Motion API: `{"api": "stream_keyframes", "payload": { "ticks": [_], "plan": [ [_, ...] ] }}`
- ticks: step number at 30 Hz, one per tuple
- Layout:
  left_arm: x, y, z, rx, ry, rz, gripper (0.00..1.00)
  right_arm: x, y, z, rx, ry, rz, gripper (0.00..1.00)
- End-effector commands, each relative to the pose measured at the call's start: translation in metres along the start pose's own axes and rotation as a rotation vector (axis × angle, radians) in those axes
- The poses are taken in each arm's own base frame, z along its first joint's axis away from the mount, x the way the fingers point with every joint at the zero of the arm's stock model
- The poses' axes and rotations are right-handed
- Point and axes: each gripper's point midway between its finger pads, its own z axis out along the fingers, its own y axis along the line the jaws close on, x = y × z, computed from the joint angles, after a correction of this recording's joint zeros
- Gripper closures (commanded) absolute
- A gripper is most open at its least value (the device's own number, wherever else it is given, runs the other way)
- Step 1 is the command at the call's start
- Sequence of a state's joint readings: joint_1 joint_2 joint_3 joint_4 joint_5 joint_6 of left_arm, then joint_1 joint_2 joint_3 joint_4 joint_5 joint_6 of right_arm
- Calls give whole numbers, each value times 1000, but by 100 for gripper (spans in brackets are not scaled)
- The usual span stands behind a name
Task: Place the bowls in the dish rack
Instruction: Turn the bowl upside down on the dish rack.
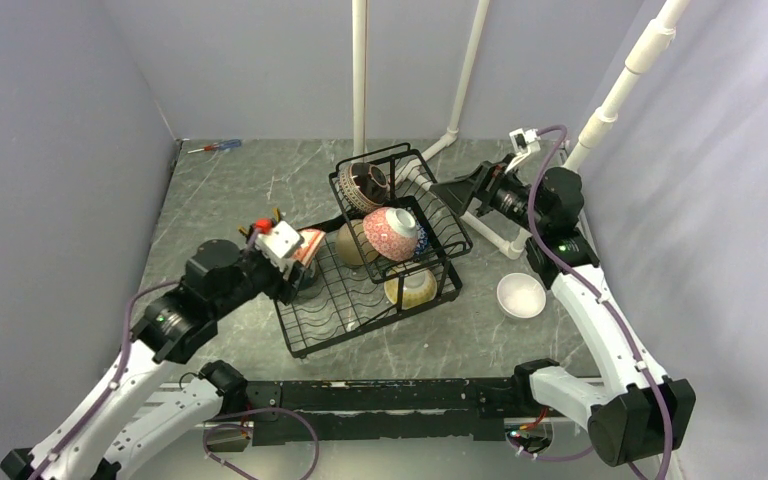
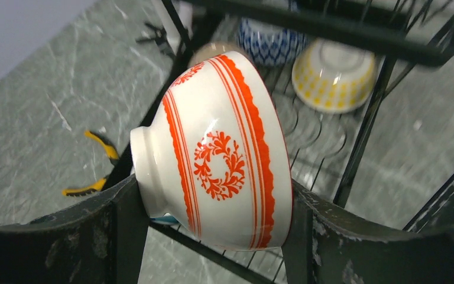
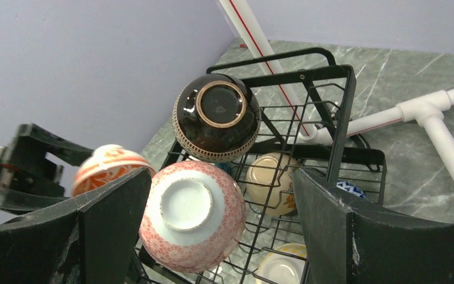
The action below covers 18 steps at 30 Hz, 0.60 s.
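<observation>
Next, my left gripper moves down and to the right in the top view, onto the tray wires point(image 2: 320, 135) beside the yellow dotted bowl, because that part stands empty.
The black wire dish rack point(image 1: 305, 340) stands mid-table with a slanted upper basket point(image 1: 400, 160). A brown bowl point(image 1: 365, 185) and a pink patterned bowl point(image 1: 392, 232) lie in the basket. On the lower tray are a beige bowl point(image 1: 352, 243), a yellow dotted bowl point(image 1: 412, 288) and a blue-white bowl point(image 2: 269, 41). My left gripper point(image 2: 213, 200) is shut on a white bowl with orange-red bands point(image 2: 219, 154), held on its side over the rack's left edge. My right gripper point(image 3: 219, 195) hangs open by the basket's right side, apart from the pink bowl point(image 3: 192, 216). A plain white bowl point(image 1: 521, 295) sits on the table right of the rack.
White pipes point(image 1: 480, 225) run across the table behind the rack and rise at the back. A red-and-blue screwdriver point(image 1: 215, 147) lies at the far left corner. Yellow-handled pliers point(image 2: 94, 171) lie left of the rack. Grey walls close in on both sides.
</observation>
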<state>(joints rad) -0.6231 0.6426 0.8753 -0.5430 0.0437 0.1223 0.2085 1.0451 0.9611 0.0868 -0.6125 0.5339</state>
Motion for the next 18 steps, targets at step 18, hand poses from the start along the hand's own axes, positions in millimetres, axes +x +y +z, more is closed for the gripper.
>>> {"api": "stream_keyframes", "payload": {
  "ticks": [18],
  "plan": [
    [49,-18,96,190,-74,558,97,13,-15,-8,57,17,-75,4]
  ]
}}
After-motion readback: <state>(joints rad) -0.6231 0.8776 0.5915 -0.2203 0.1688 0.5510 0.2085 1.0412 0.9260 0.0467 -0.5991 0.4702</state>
